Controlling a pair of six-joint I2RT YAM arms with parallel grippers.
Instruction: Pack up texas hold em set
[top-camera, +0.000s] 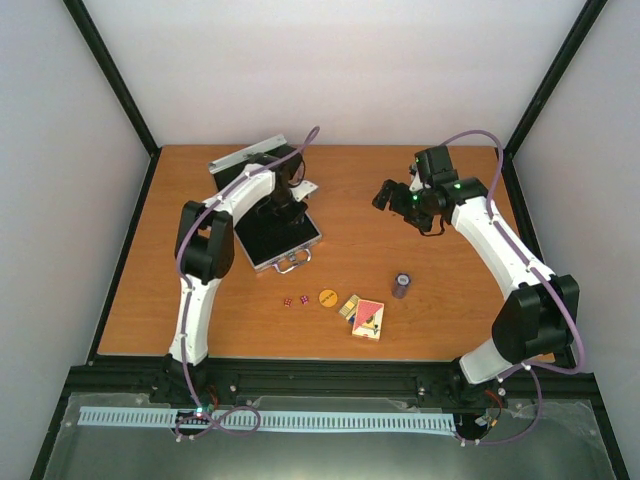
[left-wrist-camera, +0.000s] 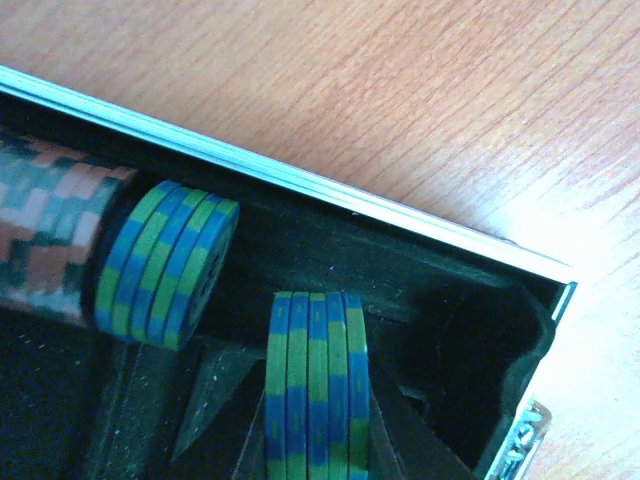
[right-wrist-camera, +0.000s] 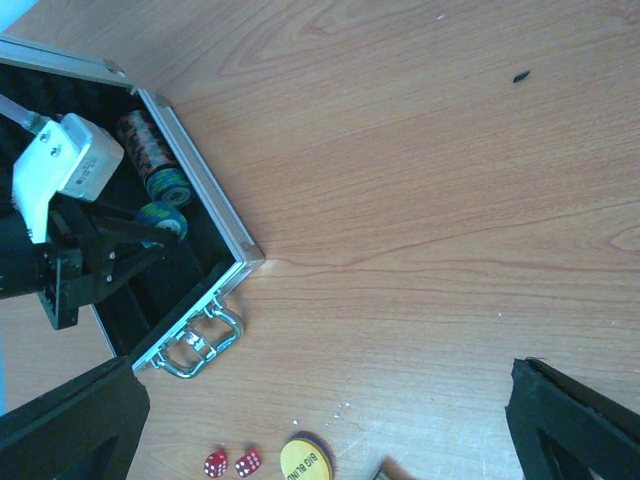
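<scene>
The upright stack in my left gripper goes down into the bare slot (left-wrist-camera: 262, 262) beside the resting blue chips next. My left gripper then releases it, as that row still has open room.
The silver case (top-camera: 300, 243) lies open at the table's left, its lid (top-camera: 247, 157) standing up behind it. My left gripper (top-camera: 283, 207) is down inside the black lining, shut on a short stack of blue-green chips (left-wrist-camera: 312, 385) held on edge. Beside it, another few blue chips (left-wrist-camera: 165, 265) rest against a red-and-green chip roll (left-wrist-camera: 40, 240) in the case's slot. My right gripper (top-camera: 390, 195) hovers open and empty over the table's middle right. Two red dice (right-wrist-camera: 231, 462), the orange button (right-wrist-camera: 305, 462), card decks (top-camera: 368, 318) and a dark chip stack (top-camera: 402, 285) lie on the table.
The case handle (right-wrist-camera: 203, 340) juts toward the table's front. A smaller yellow deck (top-camera: 349, 306) lies against the red one. Black frame posts and white walls enclose the orange wooden table (top-camera: 450, 320).
</scene>
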